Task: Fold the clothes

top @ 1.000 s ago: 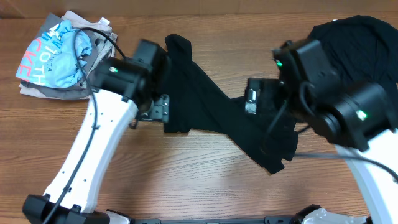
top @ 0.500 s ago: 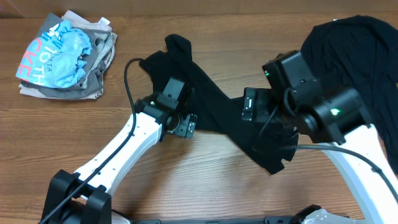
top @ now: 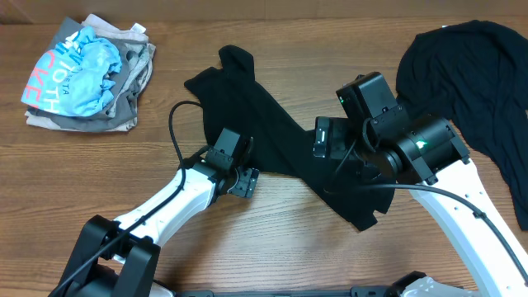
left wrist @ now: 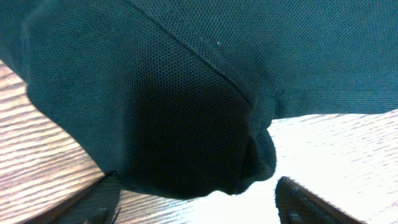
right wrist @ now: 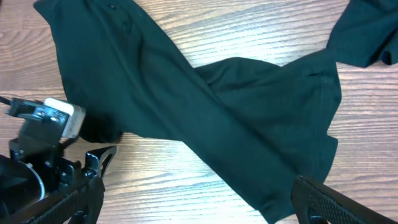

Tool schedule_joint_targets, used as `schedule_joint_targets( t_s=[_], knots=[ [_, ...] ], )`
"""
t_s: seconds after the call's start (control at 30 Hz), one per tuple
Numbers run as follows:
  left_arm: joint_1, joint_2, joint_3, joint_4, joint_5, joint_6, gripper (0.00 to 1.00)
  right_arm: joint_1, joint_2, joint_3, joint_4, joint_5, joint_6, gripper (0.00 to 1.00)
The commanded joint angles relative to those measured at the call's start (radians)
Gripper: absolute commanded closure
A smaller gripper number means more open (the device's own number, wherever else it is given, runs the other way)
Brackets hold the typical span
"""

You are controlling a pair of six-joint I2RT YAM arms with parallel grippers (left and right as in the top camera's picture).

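Observation:
The robot's right gripper will go down and to the left in the overhead view next, onto the diagonal fold across the shirt's lower half (right wrist: 237, 119), because the cloth is doubled there.
A black T-shirt (top: 280, 136) lies twisted in a diagonal band across the middle of the table. My left gripper (top: 244, 177) is low at its front left edge, open and empty. In the left wrist view the dark fabric (left wrist: 186, 93) fills the picture just ahead of the jaws (left wrist: 199, 211). My right gripper (top: 342, 161) hangs open above the shirt's lower half. In the right wrist view the shirt (right wrist: 236, 112) lies below the spread jaws (right wrist: 205, 202). A second black shirt (top: 470, 74) lies spread at the back right.
A pile of light blue, pink-lettered and grey clothes (top: 87, 74) sits at the back left. The left arm's gripper (right wrist: 50, 143) shows at the left of the right wrist view. Bare wood table (top: 272, 247) lies in front of the shirt.
My left arm has swung away from the pile and dropped low to the shirt's front left edge. My right arm has come down lower over the shirt. The shirt's upper left part has come into view from behind the left arm.

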Motion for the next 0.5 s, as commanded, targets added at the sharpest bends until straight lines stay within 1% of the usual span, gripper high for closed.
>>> schedule_joint_targets(
  t_s=[0.0,0.13,0.17,0.2,0.27,0.33,0.37,0.47],
  knots=[
    [0.002,0.007,-0.009,0.027,0.000,0.013,0.32,0.001,-0.004,-0.006,0.022,0.006,0.005,0.00],
    [0.002,0.007,-0.009,0.050,-0.049,-0.003,0.48,0.001,-0.004,-0.006,0.043,0.006,0.005,0.00],
    [0.002,0.007,-0.009,0.060,-0.053,-0.002,0.53,0.001,-0.004,-0.006,0.047,0.006,0.005,0.00],
    [0.002,0.007,-0.009,0.066,-0.053,-0.002,0.61,0.000,-0.004,-0.006,0.048,0.007,0.004,0.00],
    [0.002,0.007,-0.009,0.074,-0.056,-0.002,0.81,0.000,-0.004,-0.006,0.050,0.007,0.000,0.00],
    [0.002,0.007,-0.009,0.074,-0.061,-0.002,0.94,0.000,-0.004,-0.006,0.050,0.007,0.000,0.00],
    [0.002,0.007,-0.009,0.074,-0.065,-0.002,0.96,0.000,-0.004,-0.006,0.050,0.007,0.000,0.00],
    [0.002,0.007,-0.003,0.077,-0.080,-0.003,0.96,0.000,-0.004,-0.006,0.050,0.017,0.001,0.00]
  ],
)
